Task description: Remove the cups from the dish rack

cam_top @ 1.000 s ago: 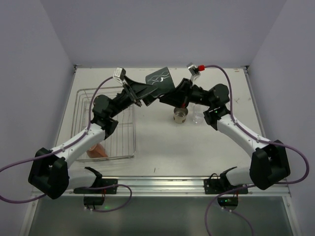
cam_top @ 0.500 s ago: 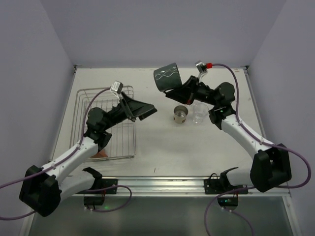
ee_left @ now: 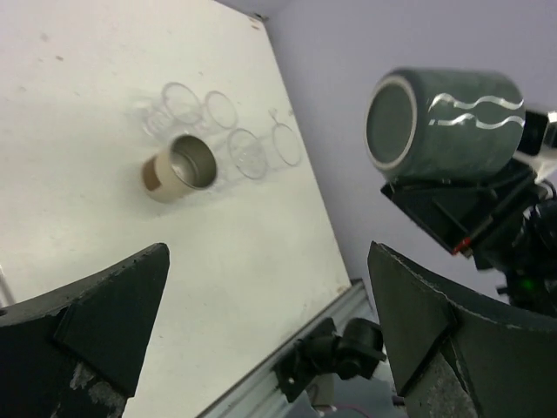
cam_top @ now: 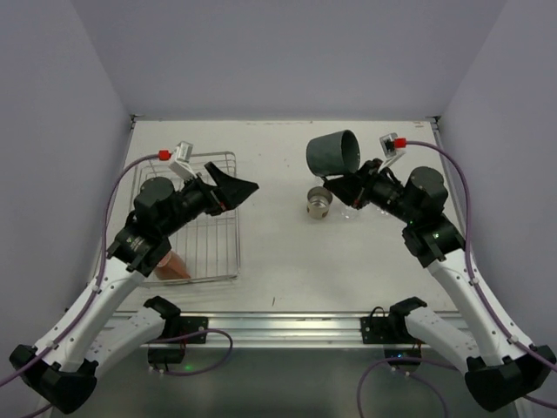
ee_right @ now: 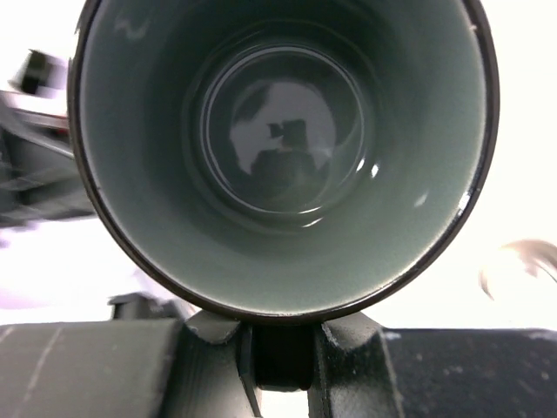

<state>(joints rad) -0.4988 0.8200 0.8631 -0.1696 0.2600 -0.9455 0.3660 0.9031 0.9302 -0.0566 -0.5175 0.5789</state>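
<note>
My right gripper goes back down to the bare tabletop by the beige-brown cup next, below and back of it, tilting the sideways mug upright. Then it releases the mug.
My right gripper [cam_top: 346, 180] is shut on the handle of the dark mug [cam_top: 334, 154] and holds it in the air on its side, near the table's middle. In the right wrist view the mug's mouth [ee_right: 283, 148] fills the frame, with the handle between my fingers [ee_right: 348, 353]. My left gripper [cam_top: 237, 186] is open and empty above the right edge of the dish rack [cam_top: 209, 252]. An orange-red cup [cam_top: 172, 266] lies in the rack's near left corner. The beige-brown cup [cam_top: 319, 203] and a clear glass [cam_top: 349, 210] stand on the table. The left wrist view shows the mug [ee_left: 448, 122], the beige-brown cup [ee_left: 178, 168] and several clear glasses [ee_left: 246, 150].
The metal rail [cam_top: 287, 324] runs along the table's near edge with both arm bases on it. Grey walls close in the table on the left, back and right. My right arm [cam_top: 435, 235] reaches over the glasses.
My right gripper has carried the dark mug to the right, keeping it on its side. My left gripper has let go of it and drawn back left over the rack.
</note>
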